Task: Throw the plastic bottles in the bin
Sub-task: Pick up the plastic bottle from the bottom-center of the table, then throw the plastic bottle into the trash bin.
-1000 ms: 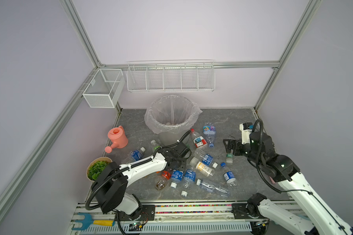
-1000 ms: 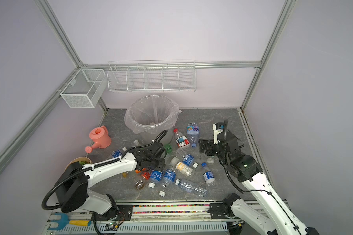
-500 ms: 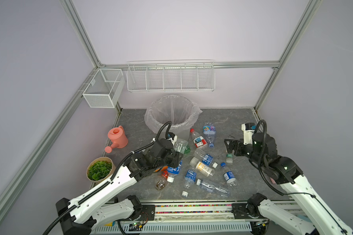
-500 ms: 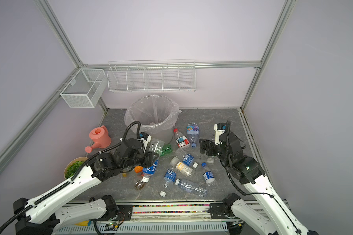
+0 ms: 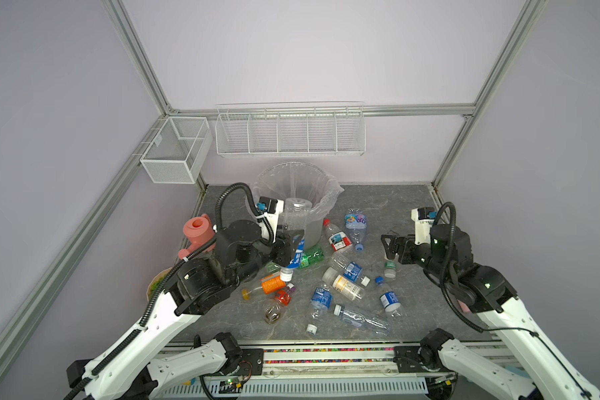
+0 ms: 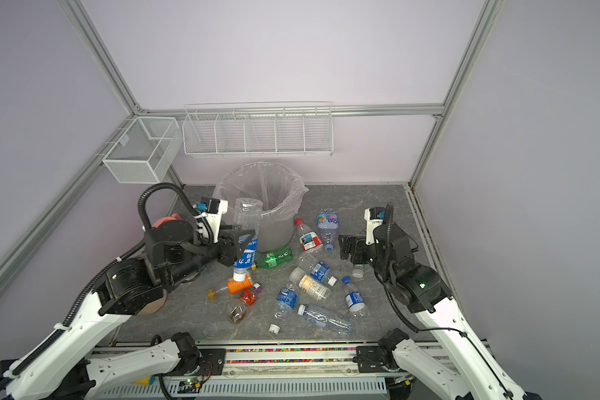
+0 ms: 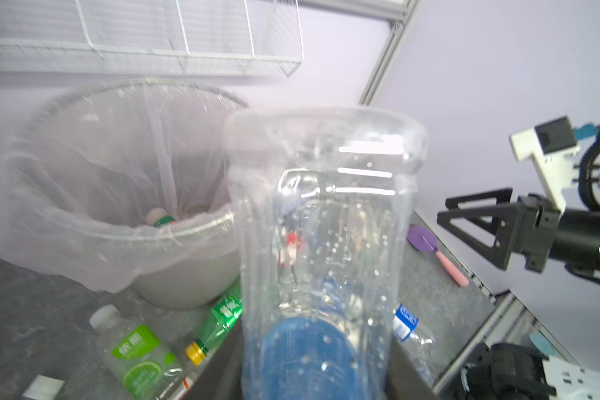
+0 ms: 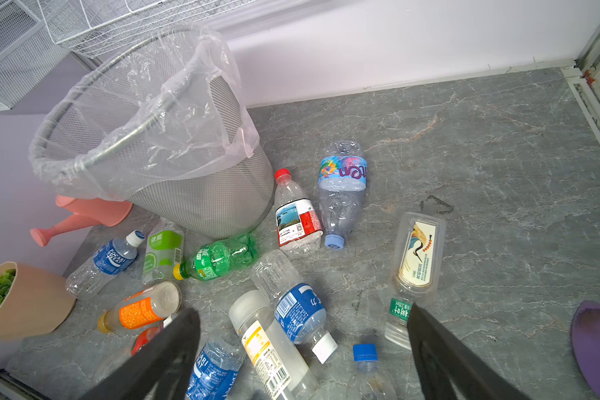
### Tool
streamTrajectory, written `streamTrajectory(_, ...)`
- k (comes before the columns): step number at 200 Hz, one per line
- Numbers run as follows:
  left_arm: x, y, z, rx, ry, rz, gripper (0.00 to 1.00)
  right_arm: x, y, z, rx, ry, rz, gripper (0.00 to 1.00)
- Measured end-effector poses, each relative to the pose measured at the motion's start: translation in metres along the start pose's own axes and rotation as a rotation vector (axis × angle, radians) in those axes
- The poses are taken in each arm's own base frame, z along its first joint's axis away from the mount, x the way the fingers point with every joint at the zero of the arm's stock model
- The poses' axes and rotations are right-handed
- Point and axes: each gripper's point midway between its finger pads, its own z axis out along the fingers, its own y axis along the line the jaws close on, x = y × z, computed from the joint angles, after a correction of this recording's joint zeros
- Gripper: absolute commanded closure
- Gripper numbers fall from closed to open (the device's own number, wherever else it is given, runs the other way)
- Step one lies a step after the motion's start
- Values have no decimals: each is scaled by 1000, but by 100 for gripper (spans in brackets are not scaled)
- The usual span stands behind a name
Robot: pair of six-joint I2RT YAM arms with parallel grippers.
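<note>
My left gripper lifts the hanging bottle above the bin's near rim next, moves outward to the bin's opening (image 5: 300, 186) (image 7: 133, 160) beyond that rim and releases the bottle.
My left gripper (image 5: 290, 248) (image 6: 244, 250) is shut on a clear plastic bottle (image 6: 247, 257) with a blue label. The bottle hangs cap down, its base up beside the bin's near rim. In the left wrist view this bottle (image 7: 323, 242) fills the middle, between dark fingers (image 7: 227, 367). The grey mesh bin (image 5: 312, 230) (image 6: 274, 233) (image 8: 205, 204) stands at the back with a clear bag over its rim. Several plastic bottles lie on the floor in front, among them a green one (image 5: 309, 258) (image 8: 219, 259). My right gripper (image 5: 390, 246) (image 8: 302, 311) is open and empty above them.
A pink watering can (image 5: 198, 232) and a plant pot (image 8: 21, 304) sit left of the bin. White wire baskets (image 5: 290, 133) hang on the back wall. A purple spade (image 7: 421, 237) lies by the right edge. The white cap (image 5: 311, 328) near the front is on a blue-label bottle.
My left arm has lifted the blue-label bottle off the floor, up and back toward the bin's rim. The right arm has barely moved.
</note>
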Motion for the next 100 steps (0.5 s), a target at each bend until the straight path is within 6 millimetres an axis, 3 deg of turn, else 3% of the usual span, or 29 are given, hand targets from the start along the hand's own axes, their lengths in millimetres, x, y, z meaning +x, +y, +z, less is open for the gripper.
streamTrajectory(48, -89, 19, -15, -198, -272, 49, 68, 1, 0, 1, -2, 5, 0, 4)
streamTrajectory(100, -139, 39, -23, -356, -465, 93, 70, 0, 0, -1, -2, -1, 1, 4)
